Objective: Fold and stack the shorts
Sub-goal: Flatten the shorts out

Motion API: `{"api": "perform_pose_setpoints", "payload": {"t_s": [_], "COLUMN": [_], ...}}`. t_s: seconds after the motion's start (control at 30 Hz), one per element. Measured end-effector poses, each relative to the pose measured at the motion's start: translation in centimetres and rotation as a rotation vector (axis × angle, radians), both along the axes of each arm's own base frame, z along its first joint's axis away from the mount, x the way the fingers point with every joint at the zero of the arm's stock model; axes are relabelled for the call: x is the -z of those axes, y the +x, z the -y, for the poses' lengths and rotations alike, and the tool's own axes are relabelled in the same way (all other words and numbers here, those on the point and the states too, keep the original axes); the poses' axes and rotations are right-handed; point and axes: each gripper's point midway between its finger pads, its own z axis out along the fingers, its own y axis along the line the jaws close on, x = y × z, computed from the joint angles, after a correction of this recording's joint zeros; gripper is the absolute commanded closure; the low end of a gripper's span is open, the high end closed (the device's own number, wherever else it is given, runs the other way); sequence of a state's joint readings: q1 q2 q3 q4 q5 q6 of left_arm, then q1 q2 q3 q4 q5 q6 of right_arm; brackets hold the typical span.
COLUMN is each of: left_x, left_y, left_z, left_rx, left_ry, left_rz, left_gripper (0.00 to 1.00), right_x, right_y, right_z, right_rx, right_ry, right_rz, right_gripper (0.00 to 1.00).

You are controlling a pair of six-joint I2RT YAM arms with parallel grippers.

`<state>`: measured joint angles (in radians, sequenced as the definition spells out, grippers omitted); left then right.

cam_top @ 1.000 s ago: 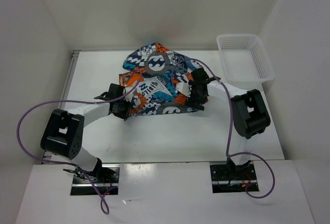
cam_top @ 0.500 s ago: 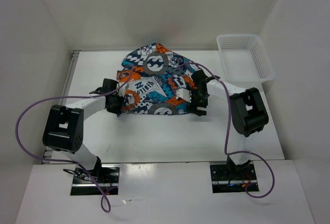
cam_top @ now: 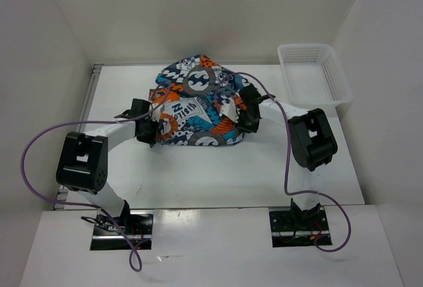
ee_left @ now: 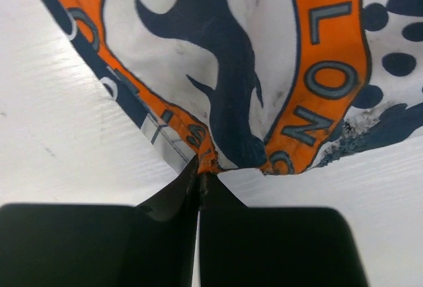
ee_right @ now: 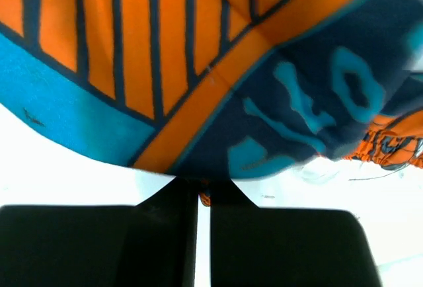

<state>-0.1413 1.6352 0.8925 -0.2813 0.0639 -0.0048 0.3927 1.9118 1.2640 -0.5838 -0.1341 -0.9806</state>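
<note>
My right gripper lifts the bunched shorts next, carries them outward and down and releases them near the table's far edge, since that edge lies outward of it.
The shorts (cam_top: 195,105) lie bunched in the middle of the white table, a busy blue, orange, white and grey print with grey wave logos. My left gripper (cam_top: 149,129) is shut on the shorts' left edge; the left wrist view shows an orange hem (ee_left: 208,161) pinched between the black fingers. My right gripper (cam_top: 242,120) is shut on the shorts at their right edge; in the right wrist view a bit of orange fabric (ee_right: 205,198) sits between the closed fingers, under the blue and orange cloth (ee_right: 198,69).
A white plastic basket (cam_top: 312,72) stands at the back right of the table (cam_top: 198,174). White walls enclose the back and sides. Purple cables loop from both arms.
The right gripper went from open to shut on the shorts' right edge and moved slightly back and left. The left gripper drew its edge left, then held. The shorts were pulled a little left.
</note>
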Motion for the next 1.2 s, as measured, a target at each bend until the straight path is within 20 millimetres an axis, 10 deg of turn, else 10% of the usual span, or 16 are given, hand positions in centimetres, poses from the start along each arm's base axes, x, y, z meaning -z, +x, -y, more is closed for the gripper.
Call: {"api": "perform_pose_setpoints", "payload": {"t_s": [0.17, 0.23, 0.37, 0.57, 0.73, 0.97, 1.2], "left_x": [-3.0, -7.9, -24.5, -47.4, -56.7, -60.9, -56.0], "left_y": [2.8, 6.8, 11.5, 2.1, -6.7, -9.4, -0.2], "left_z": [-2.5, -4.1, -6.8, -8.2, -9.9, -10.2, -10.3], "left_rx": [-0.079, -0.13, -0.227, -0.314, -0.382, -0.387, -0.344], "left_ry": [0.022, 0.032, 0.049, 0.021, 0.019, 0.026, 0.031], "left_rz": [0.055, 0.194, 0.62, 1.184, 1.446, 1.546, 1.358], "left_gripper": [1.0, 1.0, 1.0, 1.0, 1.0, 1.0, 1.0], "right_x": [-5.5, -12.2, -29.0, -47.4, -55.1, -57.7, -45.7], "right_y": [3.6, 7.7, 11.8, 2.5, -5.4, -9.9, -7.4], "right_z": [-2.2, -4.3, -7.4, -8.1, -6.6, -7.6, -9.4], "right_rx": [0.089, 0.128, 0.164, 0.078, -0.036, -0.159, -0.072], "right_ry": [0.082, 0.19, 0.431, 0.73, 0.884, 1.015, 0.928], "right_rz": [0.074, 0.22, 0.544, 0.794, 0.874, 0.807, 0.442], "right_gripper": [1.0, 1.0, 1.0, 1.0, 1.0, 1.0, 1.0]}}
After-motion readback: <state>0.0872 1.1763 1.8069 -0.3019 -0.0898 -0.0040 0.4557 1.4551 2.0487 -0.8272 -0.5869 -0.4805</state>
